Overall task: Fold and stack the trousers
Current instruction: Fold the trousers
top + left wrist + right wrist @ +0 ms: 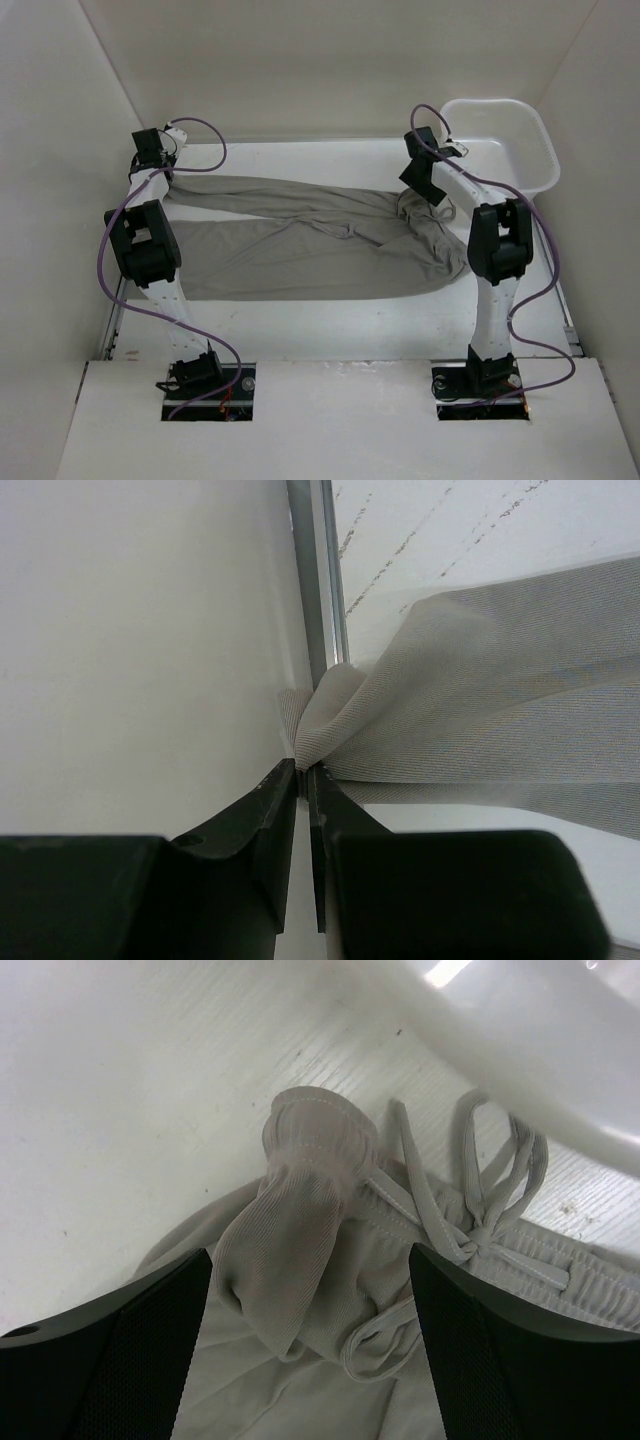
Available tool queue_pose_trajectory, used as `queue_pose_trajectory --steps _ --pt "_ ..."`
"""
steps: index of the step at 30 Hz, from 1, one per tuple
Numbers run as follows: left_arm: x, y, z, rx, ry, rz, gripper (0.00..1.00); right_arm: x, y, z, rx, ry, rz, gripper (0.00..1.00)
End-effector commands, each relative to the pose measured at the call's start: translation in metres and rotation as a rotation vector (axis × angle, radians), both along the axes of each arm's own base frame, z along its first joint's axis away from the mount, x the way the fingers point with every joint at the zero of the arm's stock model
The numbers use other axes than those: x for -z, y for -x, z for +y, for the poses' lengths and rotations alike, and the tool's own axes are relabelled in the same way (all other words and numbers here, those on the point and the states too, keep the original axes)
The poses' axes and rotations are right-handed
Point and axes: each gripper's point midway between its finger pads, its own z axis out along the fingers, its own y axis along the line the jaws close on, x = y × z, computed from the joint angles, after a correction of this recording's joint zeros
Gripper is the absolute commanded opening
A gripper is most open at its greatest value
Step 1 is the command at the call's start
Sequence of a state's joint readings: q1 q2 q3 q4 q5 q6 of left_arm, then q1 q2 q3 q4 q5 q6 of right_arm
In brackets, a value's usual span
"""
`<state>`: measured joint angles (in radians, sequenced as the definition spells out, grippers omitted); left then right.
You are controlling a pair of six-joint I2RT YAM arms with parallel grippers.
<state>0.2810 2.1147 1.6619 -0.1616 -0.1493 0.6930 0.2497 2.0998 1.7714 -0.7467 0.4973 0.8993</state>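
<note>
The fold of the bunched waistband is standing up between my open fingers. My right gripper needs to go down onto this raised fold next and close on it.
The grey-taupe trousers (300, 240) lie spread across the table, legs running left, waistband bunched at the right. My left gripper (158, 170) is at the far left and is shut on the hem of the far leg; in the left wrist view the cloth (480, 700) is pinched between the closed fingertips (304, 770). My right gripper (425, 190) hovers over the waistband, open and empty. In the right wrist view its fingers (130, 1340) straddle the bunched waistband (310, 1210) and drawstring (480, 1230).
A white plastic tub (505, 140) stands at the back right, just to the right of the right gripper; its rim shows in the right wrist view (540, 1040). The left wall and a metal table edge rail (318, 580) lie right beside the left gripper.
</note>
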Motion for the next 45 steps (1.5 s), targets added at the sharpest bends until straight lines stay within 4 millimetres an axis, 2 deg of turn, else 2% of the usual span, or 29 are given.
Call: queue_pose_trajectory --steps 1,3,7,10,11,12,14,17,18,22,25,29,32,34,37,41,45 --pt "-0.053 -0.004 0.0 0.0 -0.032 -0.111 0.09 0.006 -0.014 0.0 0.055 -0.064 -0.03 0.84" --pt "-0.055 -0.005 0.0 -0.001 -0.032 -0.116 0.09 0.007 -0.02 0.001 0.046 -0.055 -0.029 0.8" --pt "-0.058 -0.004 0.001 -0.002 -0.035 -0.12 0.09 0.006 -0.033 -0.001 0.036 -0.06 -0.023 0.8" --pt "-0.058 -0.002 0.006 -0.012 -0.034 -0.119 0.09 0.011 -0.035 -0.003 0.055 -0.097 0.007 0.75" --pt "-0.057 -0.002 0.007 -0.014 -0.032 -0.118 0.09 0.014 -0.035 -0.003 0.064 -0.116 0.013 0.7" --pt "-0.056 -0.001 0.008 -0.017 -0.032 -0.117 0.09 0.018 -0.033 0.0 0.068 -0.142 0.023 0.6" --pt "-0.057 -0.001 0.009 -0.017 -0.032 -0.12 0.09 0.023 -0.029 0.003 0.077 -0.173 0.032 0.35" --pt "-0.06 0.001 0.013 -0.024 -0.034 -0.126 0.08 0.016 -0.028 0.003 0.075 -0.17 0.011 0.05" --pt "-0.061 0.001 0.015 -0.025 -0.034 -0.129 0.07 0.013 -0.029 0.003 0.07 -0.168 0.003 0.02" --pt "-0.075 0.003 0.023 -0.034 -0.042 -0.165 0.02 -0.022 -0.031 -0.001 0.014 -0.137 -0.069 0.0" --pt "-0.102 0.006 0.029 -0.042 -0.05 -0.228 0.02 -0.059 -0.022 -0.004 -0.046 -0.086 -0.168 0.0" --pt "-0.134 0.017 0.033 -0.041 -0.059 -0.295 0.02 -0.09 0.008 -0.008 -0.074 -0.084 -0.273 0.0" --pt "-0.152 0.031 0.035 -0.037 -0.064 -0.316 0.02 -0.101 0.034 -0.016 -0.071 -0.075 -0.31 0.0" --pt "-0.157 0.041 0.036 -0.037 -0.066 -0.313 0.02 -0.102 0.053 -0.021 -0.066 -0.077 -0.318 0.0" --pt "-0.144 0.058 0.035 -0.029 -0.042 -0.259 0.02 -0.095 0.078 -0.03 -0.054 -0.088 -0.317 0.0" --pt "-0.123 0.089 0.031 -0.04 -0.018 -0.208 0.03 -0.084 0.102 -0.048 -0.023 -0.082 -0.321 0.0" --pt "-0.084 0.123 0.011 -0.021 0.034 -0.11 0.04 -0.069 0.115 -0.048 -0.043 -0.085 -0.31 0.0"
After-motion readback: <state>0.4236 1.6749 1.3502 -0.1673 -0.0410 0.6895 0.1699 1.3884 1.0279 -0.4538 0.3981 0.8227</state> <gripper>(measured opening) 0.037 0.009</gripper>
